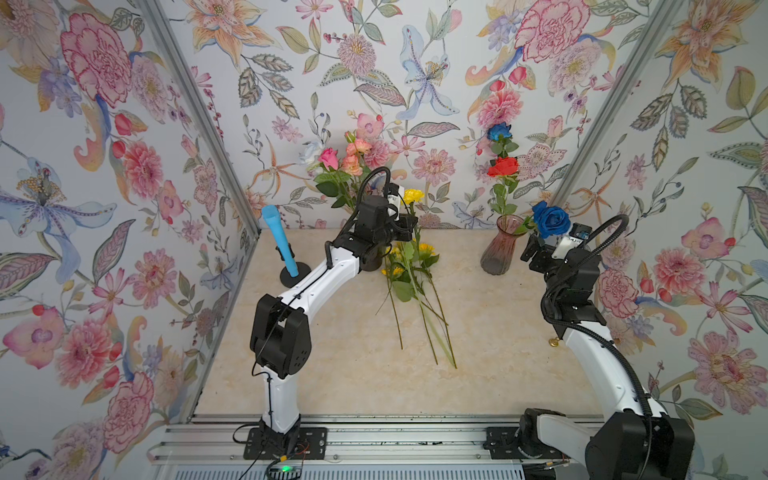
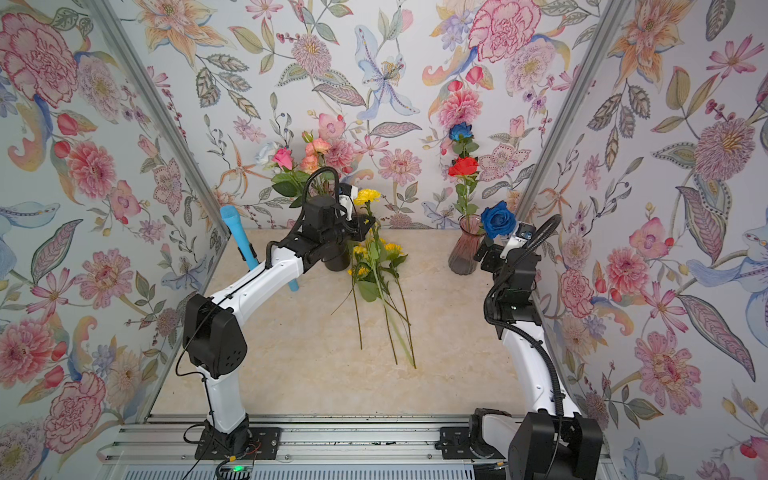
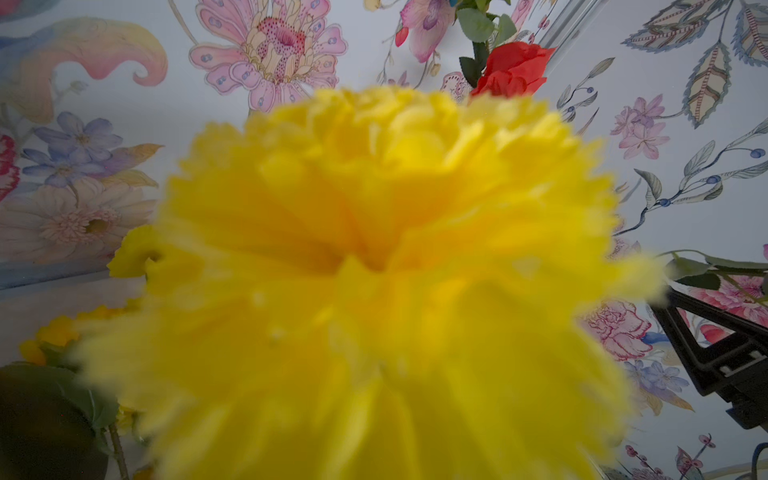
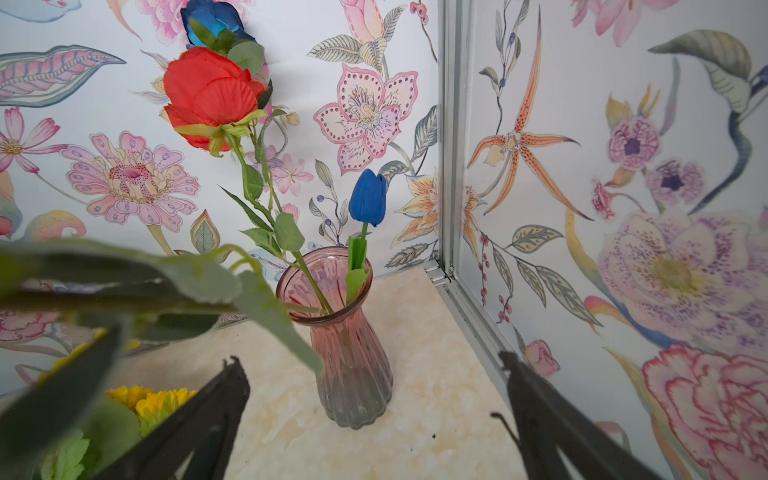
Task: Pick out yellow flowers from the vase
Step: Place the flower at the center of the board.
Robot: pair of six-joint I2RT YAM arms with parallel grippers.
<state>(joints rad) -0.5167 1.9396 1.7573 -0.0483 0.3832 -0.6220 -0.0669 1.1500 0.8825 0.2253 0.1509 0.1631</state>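
Note:
The pile of yellow flowers (image 1: 408, 262) is below, so my left gripper should lower the stem onto it next and release it, keeping the picked flowers together.
My left gripper (image 1: 409, 222) is shut on the stem of a ruffled yellow flower (image 1: 414, 195), held upright just below its head. That bloom (image 3: 386, 270) fills the left wrist view and hides the jaws. Several other yellow flowers (image 1: 409, 257) (image 2: 376, 259) lie on the table, stems toward the front. A dark vase (image 2: 336, 259) with pink and peach roses (image 1: 345, 160) stands behind the left arm. My right gripper (image 4: 374, 415) stands open with nothing in it, in front of a pink glass vase (image 4: 349, 353) (image 1: 498, 245) holding red and blue roses.
A blue rose (image 1: 550, 220) leans from the pink vase over the right wrist. At the left wall a blue microphone (image 1: 280, 241) stands on a black stand. Floral walls close in three sides. The table (image 1: 332, 374) shows bare marble toward the front.

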